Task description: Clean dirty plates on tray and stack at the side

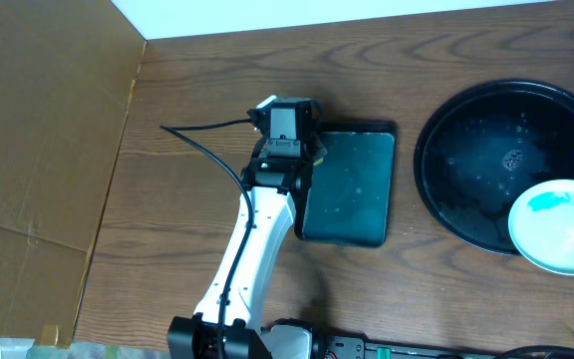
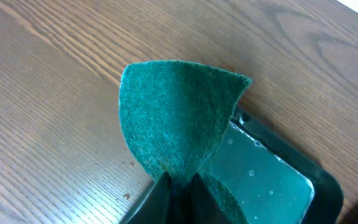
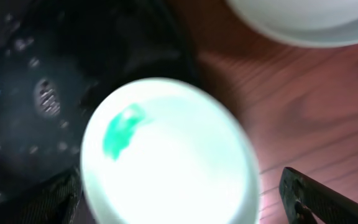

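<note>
My right gripper should next move back, go down and close on the plate's near rim [image 3: 251, 198], which sticks out past the round tray below and behind my gripper.
A pale plate [image 1: 563, 231] with a teal smear lies partly over the lower right rim of the round black tray [image 1: 466, 160]. In the right wrist view the same plate [image 3: 166, 155] sits between the wide-apart fingers of my right gripper [image 3: 179, 186], which is open, with a gap at the right finger [image 3: 316, 198]. A second plate [image 3: 306, 22] rests on the wood beyond it. My left gripper [image 2: 179, 186] is shut on a green scouring pad [image 2: 176, 115], held above the left edge of the rectangular tray.
The smaller rectangular dark tray [image 1: 349, 187] holds water and lies at mid-table beside the left arm [image 1: 257, 239]. Droplets dot the round tray's floor [image 3: 36, 87]. A cardboard wall [image 1: 38, 120] borders the table's left side.
</note>
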You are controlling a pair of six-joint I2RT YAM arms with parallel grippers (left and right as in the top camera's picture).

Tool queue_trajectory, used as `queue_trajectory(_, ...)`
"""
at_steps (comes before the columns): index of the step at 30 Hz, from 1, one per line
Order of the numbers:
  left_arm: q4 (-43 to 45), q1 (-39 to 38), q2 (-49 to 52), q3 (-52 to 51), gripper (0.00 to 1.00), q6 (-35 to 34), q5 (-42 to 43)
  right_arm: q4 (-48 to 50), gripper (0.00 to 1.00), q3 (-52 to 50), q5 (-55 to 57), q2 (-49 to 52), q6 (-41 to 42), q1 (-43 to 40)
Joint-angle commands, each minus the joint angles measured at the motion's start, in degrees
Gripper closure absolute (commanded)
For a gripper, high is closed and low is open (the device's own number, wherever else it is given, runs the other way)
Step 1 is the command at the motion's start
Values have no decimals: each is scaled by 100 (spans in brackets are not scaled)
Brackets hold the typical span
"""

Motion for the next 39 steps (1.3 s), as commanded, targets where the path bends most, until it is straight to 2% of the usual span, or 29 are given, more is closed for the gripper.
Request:
queue_trajectory(1, 11, 13, 83, -4, 92, -68, 72, -37, 1, -13, -402, 11, 225, 133)
queue_trajectory(4, 7, 13, 140, -4, 92, -66, 70, -127, 3, -13, -374, 13, 227, 133)
queue_trajectory(6, 7, 13, 166, -4, 92, -66, 70, -317, 18, -13, -354, 15, 260, 133)
queue_trajectory(7, 9, 13, 173, -4, 92, -66, 70, -461, 19, -15, -326, 15, 372, 136)
queue_trajectory(11, 13, 13, 173, -4, 92, -68, 72, -1182, 10, -44, 142, 15, 1095, 144)
queue_trajectory(14, 48, 13, 173, -4, 92, -68, 72, -1290, 8, -232, 304, 15, 1408, 199)
queue_trajectory(23, 68, 15, 173, -4, 92, -66, 72, -59, 5, -1298, 87, 17, 1956, 632)
queue_trajectory(28, 68, 11, 181, -4, 92, -68, 90, 149, 7, -1718, 76, 17, 2557, 702)
queue_trajectory(33, 70, 11, 181, -4, 92, -68, 90, 444, 16, -2013, -31, 17, 2632, 702)
queue_trajectory(35, 70, 9, 181, -4, 92, -68, 92, 608, 23, -2065, -133, 17, 2632, 702)
queue_trajectory(39, 68, 11, 184, -4, 92, -66, 90, 861, 51, -2068, -269, 17, 2634, 702)
